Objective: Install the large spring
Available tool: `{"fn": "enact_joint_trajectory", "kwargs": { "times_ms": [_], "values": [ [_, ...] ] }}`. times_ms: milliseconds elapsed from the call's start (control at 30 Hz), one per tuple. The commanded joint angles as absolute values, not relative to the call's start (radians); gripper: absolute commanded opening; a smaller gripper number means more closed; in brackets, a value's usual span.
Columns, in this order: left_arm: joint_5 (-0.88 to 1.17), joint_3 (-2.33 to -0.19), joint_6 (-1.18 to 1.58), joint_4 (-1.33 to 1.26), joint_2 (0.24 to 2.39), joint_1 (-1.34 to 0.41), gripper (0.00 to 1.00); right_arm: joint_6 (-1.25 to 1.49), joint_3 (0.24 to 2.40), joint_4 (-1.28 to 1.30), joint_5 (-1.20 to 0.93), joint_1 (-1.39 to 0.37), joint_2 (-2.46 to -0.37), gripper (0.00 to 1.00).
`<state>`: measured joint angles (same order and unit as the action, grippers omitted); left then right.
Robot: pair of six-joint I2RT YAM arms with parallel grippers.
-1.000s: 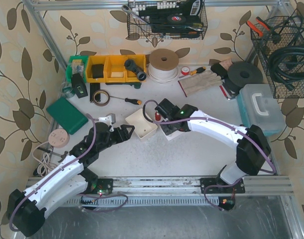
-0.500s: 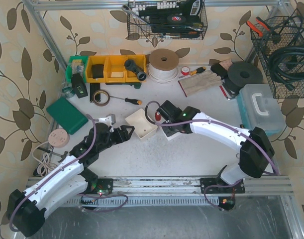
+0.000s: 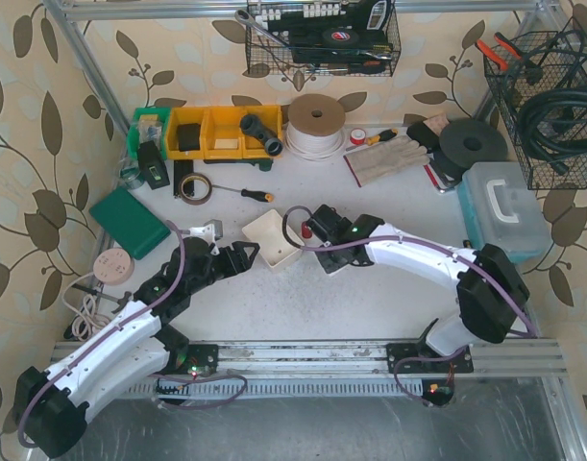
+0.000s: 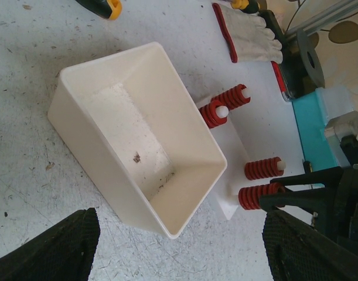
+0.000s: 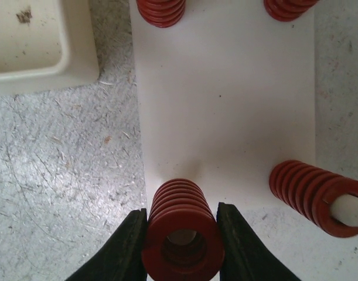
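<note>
My right gripper should move down to slide the spring farther onto the white corner peg, then open to let the spring go. The peg's tip is still inside the coils.
The large red spring stands on a corner peg of the white base plate; the white peg shows inside it. My right gripper is shut on this spring, one black finger on each side. Three other red springs stand on the plate's other pegs, one at the right. In the top view the right gripper hangs over the plate. The left wrist view shows the held spring too. My left gripper is open and empty, just left of the cream tray.
The empty cream tray lies right beside the plate's left edge, its corner in the right wrist view. A screwdriver, tape roll, yellow bins and gloves lie at the back. A teal case stands at right.
My right gripper has shifted a little toward the near side and lower over the plate with the spring in it. The left arm has not moved.
</note>
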<state>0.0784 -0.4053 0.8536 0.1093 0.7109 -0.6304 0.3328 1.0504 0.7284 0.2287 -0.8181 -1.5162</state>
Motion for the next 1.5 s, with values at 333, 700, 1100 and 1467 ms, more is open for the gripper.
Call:
{"fn": "enact_joint_trajectory", "kwargs": {
  "times_ms": [333,700,1100,1467],
  "values": [
    [0.044,-0.399,0.854,0.092,0.684,-0.638,0.79,0.373,1.039,0.592,0.205,-0.812,-1.608,0.27],
    [0.047,-0.387,0.862,0.074,0.676,-0.637,0.8,0.428,1.039,0.614,0.241,-0.797,-1.477,0.94],
    [-0.277,-0.694,0.686,0.433,0.679,-0.637,0.85,0.222,0.776,0.386,0.83,-0.792,-0.95,1.0],
    [-0.821,-0.673,0.269,0.199,0.921,-0.563,0.87,-0.027,0.405,-0.19,0.991,-0.561,-0.915,1.0]
  ]
}}
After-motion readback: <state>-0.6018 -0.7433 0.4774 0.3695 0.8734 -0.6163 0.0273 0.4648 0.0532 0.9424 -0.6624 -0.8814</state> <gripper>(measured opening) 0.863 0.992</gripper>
